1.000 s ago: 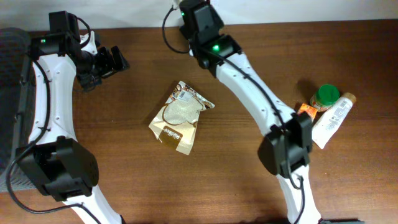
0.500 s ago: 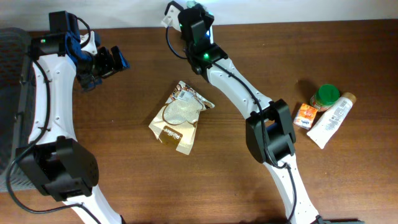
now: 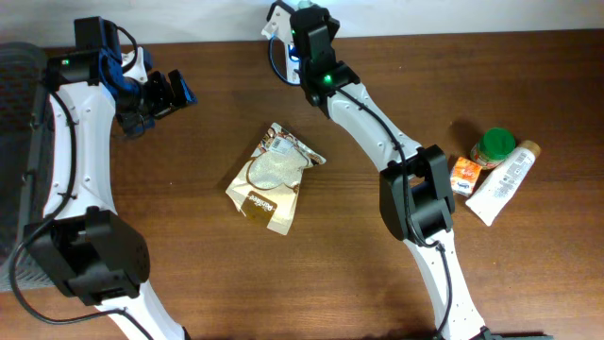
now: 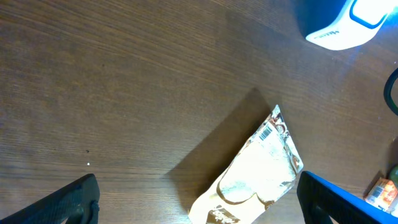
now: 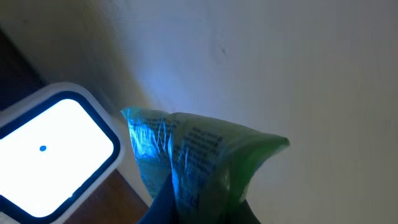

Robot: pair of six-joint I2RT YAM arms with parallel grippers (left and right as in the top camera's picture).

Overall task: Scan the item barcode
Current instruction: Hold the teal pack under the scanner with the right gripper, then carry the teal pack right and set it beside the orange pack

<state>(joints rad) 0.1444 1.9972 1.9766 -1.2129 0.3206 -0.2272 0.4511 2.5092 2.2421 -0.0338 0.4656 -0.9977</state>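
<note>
The robot's right gripper needs to swing back next and tip down to let go of the packet beside the orange box (image 3: 464,176), because the box is to its right in the overhead view.
My right gripper (image 5: 198,208) is shut on a crinkled green packet (image 5: 199,155) with small print on it. The packet is held up against the pale wall, just right of the glowing white scanner (image 5: 53,152) with its blue rim. In the overhead view this gripper (image 3: 300,26) is at the table's back edge, and only a bit of the packet can be made out there. My left gripper (image 3: 160,94) stands open over the back left of the table, holding nothing. Its wrist view shows the wide-apart fingers (image 4: 65,202) and the scanner (image 4: 345,22) far off.
A beige and brown snack pouch (image 3: 274,178) lies flat mid-table, its barcode end (image 4: 270,132) facing up. At the right sit a green-lidded jar (image 3: 493,146), a small orange box (image 3: 462,175) and a white tube (image 3: 502,182). A dark basket (image 3: 14,123) stands at the left edge.
The right arm's wrist has turned and shifted along the back edge, first left, then slightly right, carrying the packet by the scanner. The left arm has not moved.
</note>
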